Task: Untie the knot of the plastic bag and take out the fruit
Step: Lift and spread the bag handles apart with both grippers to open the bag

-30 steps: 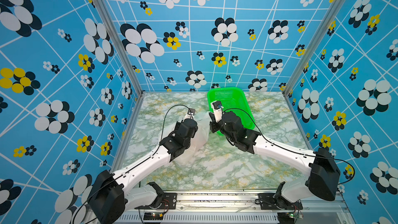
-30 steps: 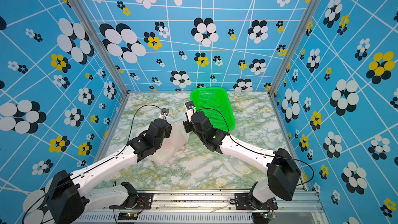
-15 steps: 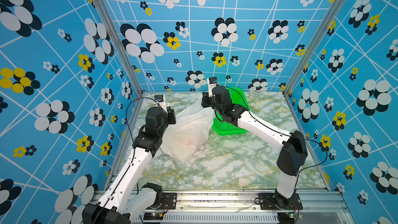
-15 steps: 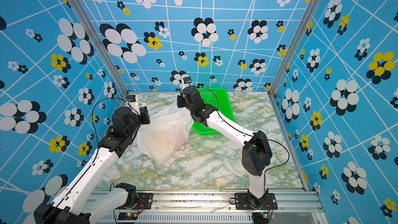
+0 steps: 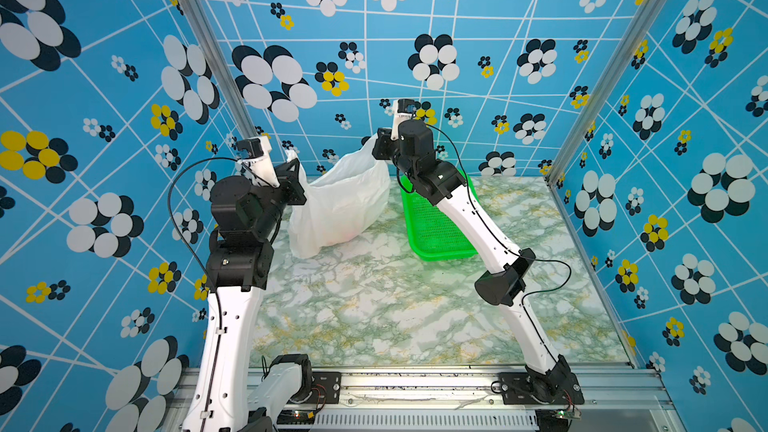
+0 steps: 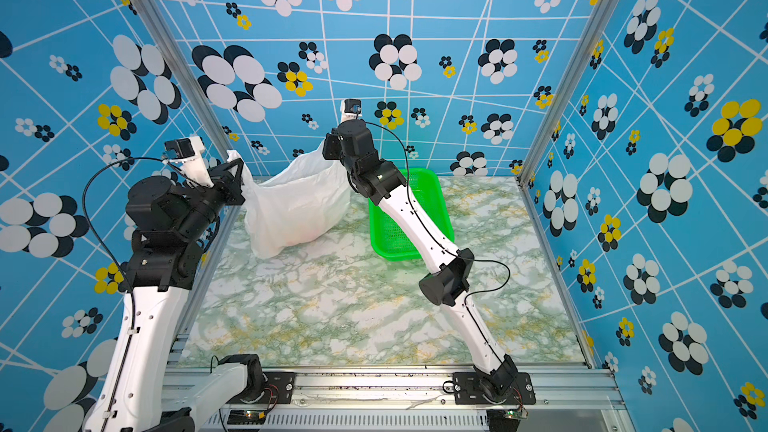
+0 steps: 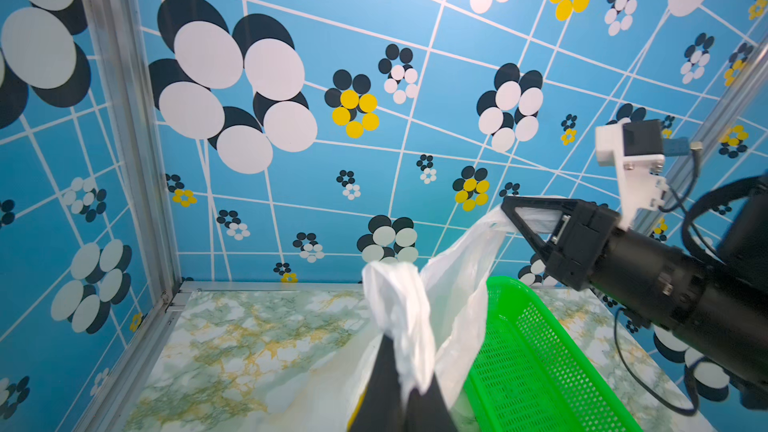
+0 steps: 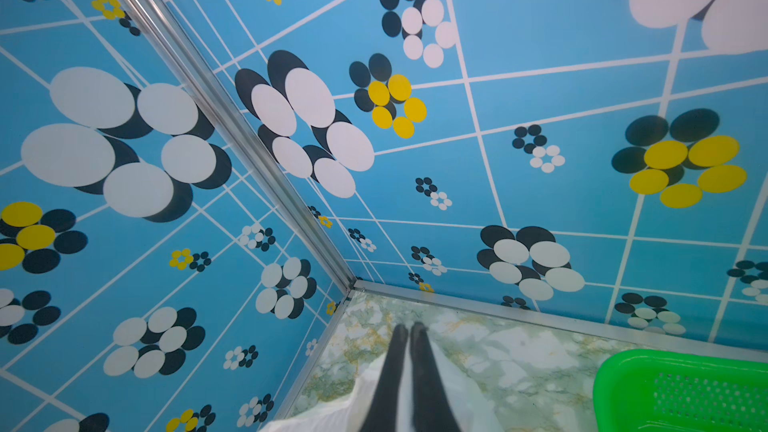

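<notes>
The held end needs to go down and back with my left gripper and then be released, since my two grippers still hold the bag's opening high above the marble.
The plastic bag [image 5: 340, 201] [image 6: 295, 201], thin white film, hangs stretched between my two raised grippers at the back of the table, its bottom lifted clear of the marble. My left gripper [image 5: 296, 162] [image 6: 240, 166] [image 7: 405, 371] is shut on the bag's left top end, and a crumpled tuft of film [image 7: 395, 297] sticks out past the fingers. My right gripper [image 5: 376, 144] [image 6: 326, 147] [image 8: 409, 328] is shut on the bag's right top end. The knot does not show. The fruit is hidden, apart from a faint reddish tint [image 5: 347, 234] low in the bag and a sliver of yellow beside my left fingers.
A green mesh basket [image 5: 440, 238] [image 6: 399, 238] [image 7: 540, 367] [image 8: 681, 392] stands right of the bag, under my right forearm. Patterned blue walls with metal corner posts [image 5: 216, 64] close in the back and sides. Marble table [image 5: 374, 305] spreads in front.
Both arms have risen from low over the table and pulled apart, lifting and stretching the bag between them. The left gripper has closed on the film.
</notes>
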You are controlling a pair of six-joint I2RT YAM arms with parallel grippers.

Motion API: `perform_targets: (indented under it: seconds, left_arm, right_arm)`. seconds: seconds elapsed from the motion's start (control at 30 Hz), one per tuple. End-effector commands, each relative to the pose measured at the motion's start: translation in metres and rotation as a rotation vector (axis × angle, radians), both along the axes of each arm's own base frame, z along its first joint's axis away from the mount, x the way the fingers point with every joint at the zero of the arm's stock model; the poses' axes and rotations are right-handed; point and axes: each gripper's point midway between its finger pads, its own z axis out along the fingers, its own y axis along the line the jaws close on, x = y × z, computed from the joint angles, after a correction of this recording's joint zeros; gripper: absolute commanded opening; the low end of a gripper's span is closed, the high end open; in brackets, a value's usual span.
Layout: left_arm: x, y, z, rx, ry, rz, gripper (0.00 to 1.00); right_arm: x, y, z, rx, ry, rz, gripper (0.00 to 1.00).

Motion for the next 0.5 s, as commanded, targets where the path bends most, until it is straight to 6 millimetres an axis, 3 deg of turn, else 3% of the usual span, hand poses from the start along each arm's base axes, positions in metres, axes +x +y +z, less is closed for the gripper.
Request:
perform_targets:
  seconds: [0.0,0.17,0.27,0.37,0.47]
  left_arm:
    - [-0.011,-0.011,-0.030,-0.038,0.039,-0.069,0.00]
    - [-0.029,-0.014,-0.098,-0.116,0.111,-0.075,0.00]
    - [-0.040,-0.021,-0.128,-0.157,0.136,-0.092,0.00]
    - [-0.050,-0.029,-0.139,-0.147,0.159,-0.103,0.00]
    - [-0.065,-0.039,-0.127,-0.086,0.147,-0.098,0.00]
  right_arm:
    - [0.002,0.004,-0.015,0.037,0.035,0.019,0.00]
    - [0.001,0.017,-0.046,0.030,0.095,0.068,0.00]
    - [-0.002,0.025,-0.067,0.038,0.144,0.107,0.00]
    - [-0.006,0.025,-0.082,0.043,0.166,0.105,0.00]
    - [-0.012,0.018,-0.093,0.042,0.168,0.072,0.00]
